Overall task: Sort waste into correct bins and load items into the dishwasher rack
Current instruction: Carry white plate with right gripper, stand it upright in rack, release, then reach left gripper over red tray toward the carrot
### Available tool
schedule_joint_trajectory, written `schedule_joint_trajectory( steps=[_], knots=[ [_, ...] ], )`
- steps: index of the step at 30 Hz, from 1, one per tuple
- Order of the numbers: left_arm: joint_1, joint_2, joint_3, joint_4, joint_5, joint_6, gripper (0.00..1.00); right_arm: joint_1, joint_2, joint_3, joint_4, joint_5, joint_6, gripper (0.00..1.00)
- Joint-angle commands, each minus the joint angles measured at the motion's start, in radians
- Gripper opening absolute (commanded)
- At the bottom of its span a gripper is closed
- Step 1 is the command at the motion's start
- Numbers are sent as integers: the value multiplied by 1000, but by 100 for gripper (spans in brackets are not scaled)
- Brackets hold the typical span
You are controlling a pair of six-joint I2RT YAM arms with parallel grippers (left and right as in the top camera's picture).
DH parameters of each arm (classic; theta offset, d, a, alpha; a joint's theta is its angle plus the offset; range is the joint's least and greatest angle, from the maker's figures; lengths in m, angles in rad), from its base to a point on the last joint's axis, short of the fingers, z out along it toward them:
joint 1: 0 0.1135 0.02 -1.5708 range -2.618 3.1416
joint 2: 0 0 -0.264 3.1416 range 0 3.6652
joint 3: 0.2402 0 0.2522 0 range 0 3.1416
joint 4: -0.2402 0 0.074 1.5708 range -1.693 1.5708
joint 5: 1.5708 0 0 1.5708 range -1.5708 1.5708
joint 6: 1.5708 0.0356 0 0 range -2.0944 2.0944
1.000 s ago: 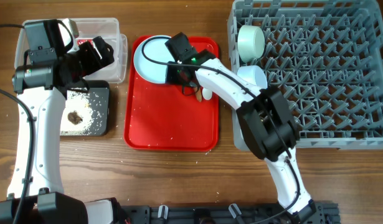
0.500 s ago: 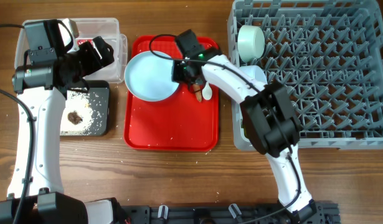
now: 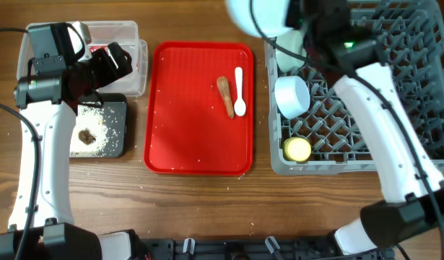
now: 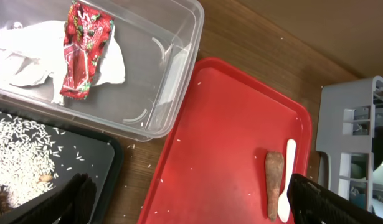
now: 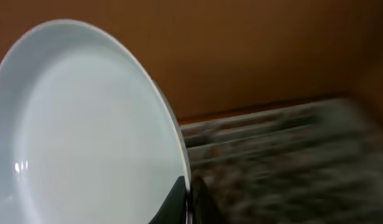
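Observation:
The dishwasher rack's wires beside the bowls are empty, so next my right gripper needs to lower the plate [image 3: 254, 14] rightward in the overhead view into those pegs and let go.
My right gripper [image 3: 290, 18] is shut on the rim of the round light-blue plate [image 3: 254, 14] and holds it tilted, high over the far left corner of the grey dishwasher rack [image 3: 366, 87]. In the right wrist view the plate [image 5: 85, 124] fills the left, pinched at its edge by the gripper [image 5: 188, 199]. The white spoon [image 3: 239, 90] and brown stick [image 3: 226, 96] lie on the red tray [image 3: 185, 130]. My left gripper [image 3: 119, 61] is open and empty beside the clear tub [image 3: 138, 65]. The tub holds the red wrapper [image 4: 82, 31] and white napkin [image 4: 29, 56].
The pale-green bowl [image 3: 288, 45], light-blue bowl [image 3: 292, 95] and yellow cup [image 3: 297, 149] sit along the rack's left side. The black tray [image 3: 118, 133] holds rice grains [image 3: 99, 115] and a brown lump [image 3: 85, 135]. Rice specks dot the red tray.
My right gripper has lifted the plate off the red tray and swung it up and right to the rack's far corner, uncovering the stick and spoon. The left arm has not moved.

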Motion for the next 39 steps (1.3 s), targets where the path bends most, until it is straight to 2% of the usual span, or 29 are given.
schedule_joint_trajectory(
  steps=[1,4,6,14,23,24,25,26,27,30,36,39],
  knots=[
    [2,-2,13,2,15,24,100,-8,-26,12,-1,479,-313,4],
    [2,-2,13,2,15,24,100,-29,16,-2,-2,537,-536,4],
    [2,-2,13,2,15,24,100,-51,39,-26,-2,540,-578,4],
    [2,-2,13,2,15,24,100,-104,148,-120,-16,517,-570,4],
    [2,-2,13,2,15,24,100,-111,235,-126,-98,209,-522,4],
    [2,-2,13,2,15,24,100,-111,243,-126,-98,177,-521,9],
    [2,-2,13,2,15,24,100,-111,243,-126,-98,147,-519,30],
    [2,-2,13,2,15,24,100,-111,242,-125,-90,138,-465,77],
    [2,-2,13,2,15,24,100,-111,237,-122,-89,137,-425,90],
    [2,-2,13,2,15,24,100,-112,170,-115,-91,114,-315,100],
    [2,-2,13,7,16,19,100,-113,-130,-107,-48,-61,-278,100],
    [1,-2,13,21,15,-29,100,-113,-227,-107,-77,-155,-282,100]
  ],
)
